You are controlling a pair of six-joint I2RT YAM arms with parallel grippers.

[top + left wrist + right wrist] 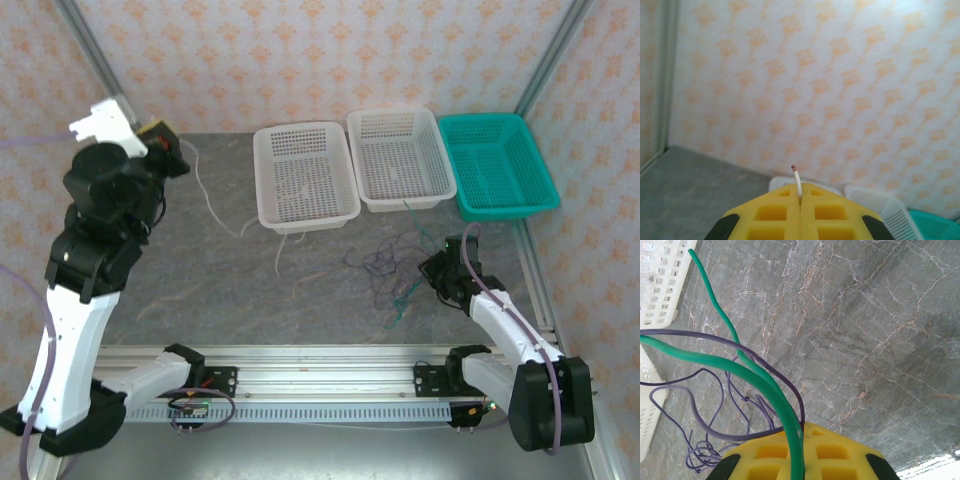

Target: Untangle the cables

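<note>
The white cable's end goes outward over the first white basket (304,175) (790,181) next, as that already holds white wire. My left gripper lowers the end, then releases it.
My left gripper (160,135) is raised at the table's far left, shut on the end of a white cable (798,181) whose bare copper tip pokes out above the yellow fingers (775,210). That white cable (205,190) hangs from the gripper and trails right toward the first white basket. My right gripper (433,268) sits low at the right, shut on a green cable (747,371) and a purple cable (715,429) that both run in between its pads. The purple cable (378,266) and the green cable (402,298) lie knotted on the table just left of it.
Along the back stand two white baskets (262,195) (362,170) and a teal basket (543,172). A strand of white wire lies inside the first white basket. The table's surface is grey stone; the walls are patterned.
</note>
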